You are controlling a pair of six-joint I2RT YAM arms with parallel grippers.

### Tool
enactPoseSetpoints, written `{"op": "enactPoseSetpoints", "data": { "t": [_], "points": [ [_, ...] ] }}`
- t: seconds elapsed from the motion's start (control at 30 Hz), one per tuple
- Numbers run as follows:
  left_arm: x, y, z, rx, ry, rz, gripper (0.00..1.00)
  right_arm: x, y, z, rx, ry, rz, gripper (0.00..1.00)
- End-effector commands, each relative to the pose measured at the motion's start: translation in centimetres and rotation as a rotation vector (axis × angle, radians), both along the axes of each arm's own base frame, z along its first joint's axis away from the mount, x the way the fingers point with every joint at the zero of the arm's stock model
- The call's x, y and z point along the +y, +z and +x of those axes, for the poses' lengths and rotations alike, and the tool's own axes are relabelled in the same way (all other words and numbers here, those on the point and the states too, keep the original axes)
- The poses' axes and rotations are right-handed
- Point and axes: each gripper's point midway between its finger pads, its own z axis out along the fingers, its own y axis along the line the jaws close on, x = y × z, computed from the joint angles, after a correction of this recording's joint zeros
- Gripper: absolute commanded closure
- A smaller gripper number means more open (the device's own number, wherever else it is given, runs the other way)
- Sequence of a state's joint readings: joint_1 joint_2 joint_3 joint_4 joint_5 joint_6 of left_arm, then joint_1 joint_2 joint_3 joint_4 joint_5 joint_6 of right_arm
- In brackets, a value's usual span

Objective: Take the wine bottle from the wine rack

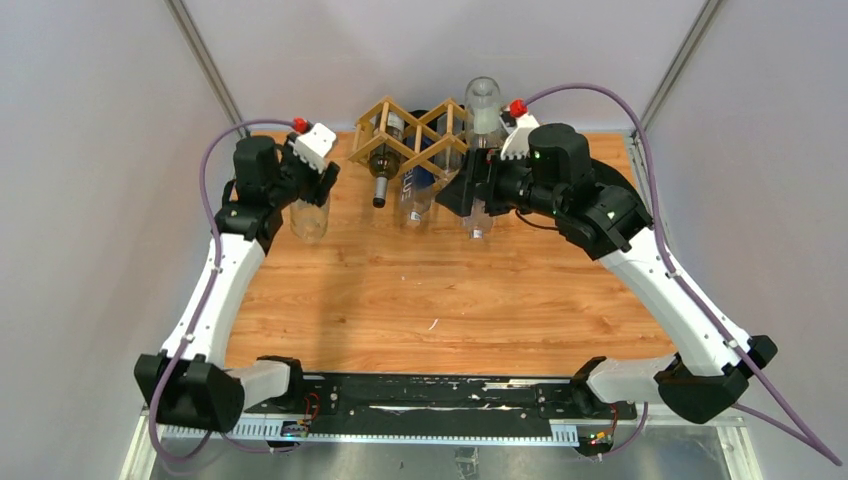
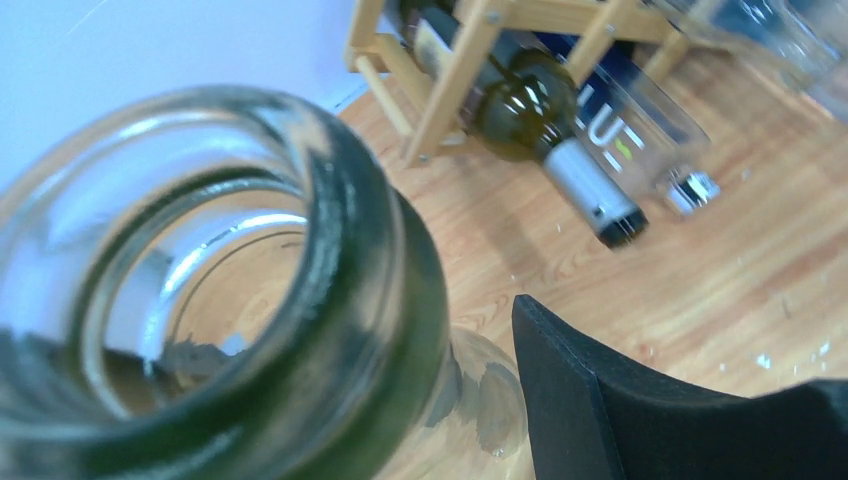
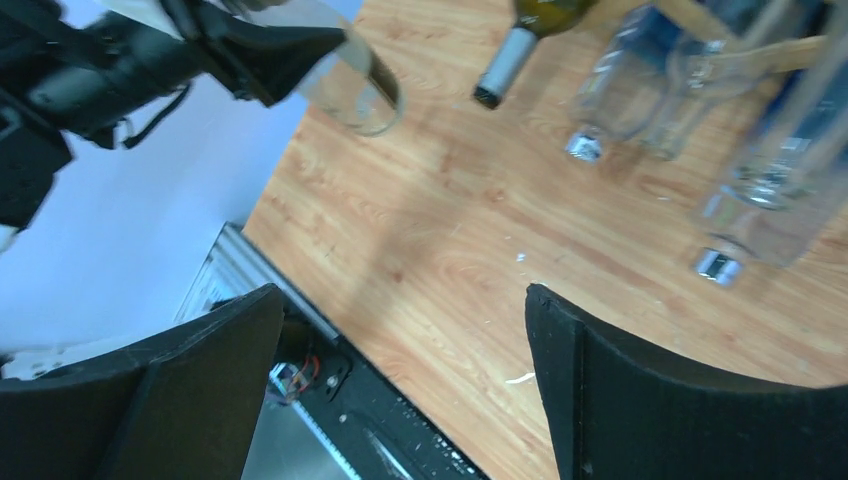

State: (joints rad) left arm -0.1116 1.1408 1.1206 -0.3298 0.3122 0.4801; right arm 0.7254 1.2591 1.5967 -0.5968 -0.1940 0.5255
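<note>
My left gripper should move outward and down next. It should stand the clear glass bottle [image 1: 310,215] on the bare tabletop beside the rack's green-bottle end and let go of it.
The wine rack [image 1: 410,128], a light wood lattice, stands at the back of the table. A dark green wine bottle [image 1: 382,165] lies in its left cell, neck toward me, and also shows in the left wrist view [image 2: 530,110] and the right wrist view [image 3: 520,30]. My left gripper [image 1: 312,188] is left of the rack, shut on a clear glass bottle [image 1: 310,215] that fills the left wrist view [image 2: 230,300]; only one finger [image 2: 620,410] shows there. My right gripper [image 3: 400,300] is open and empty, beside the rack's right end [image 1: 465,190].
Clear bottles lie in the rack's other cells, one with a blue label [image 1: 415,195] and one by my right gripper [image 1: 478,218]. Another clear bottle [image 1: 484,105] lies on top of the rack. The black base rail [image 1: 430,395] runs along the near edge.
</note>
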Motion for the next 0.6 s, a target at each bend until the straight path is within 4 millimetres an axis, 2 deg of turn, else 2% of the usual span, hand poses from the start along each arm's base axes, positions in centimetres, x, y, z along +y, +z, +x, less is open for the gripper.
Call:
{"op": "enactPoseSetpoints", "data": {
  "t": [0.0, 0.1, 0.27, 0.43, 0.57],
  "points": [
    [1.2, 7.3, 3.6, -0.15, 0.123, -0.171, 1.0, -3.5, -2.0, 3.0, 0.02, -0.155, -0.068, 0.05],
    [1.7, 7.5, 5.6, -0.139, 0.148, -0.181, 1.0, -5.3, -2.3, 4.7, 0.033, -0.225, -0.07, 0.04],
    [3.4, 7.4, 9.2, -0.159, 0.185, -0.24, 1.0, -6.4, -2.8, 6.8, 0.046, -0.273, -0.071, 0.03],
    [5.3, 6.3, 12.6, -0.194, 0.213, -0.301, 1.0, -7.1, -3.6, 9.0, 0.067, -0.311, -0.078, 0.02],
    [5.5, 4.8, 14.4, -0.213, 0.211, -0.348, 1.0, -7.7, -4.8, 10.5, 0.099, -0.335, -0.073, 0.01]
  ]
}}
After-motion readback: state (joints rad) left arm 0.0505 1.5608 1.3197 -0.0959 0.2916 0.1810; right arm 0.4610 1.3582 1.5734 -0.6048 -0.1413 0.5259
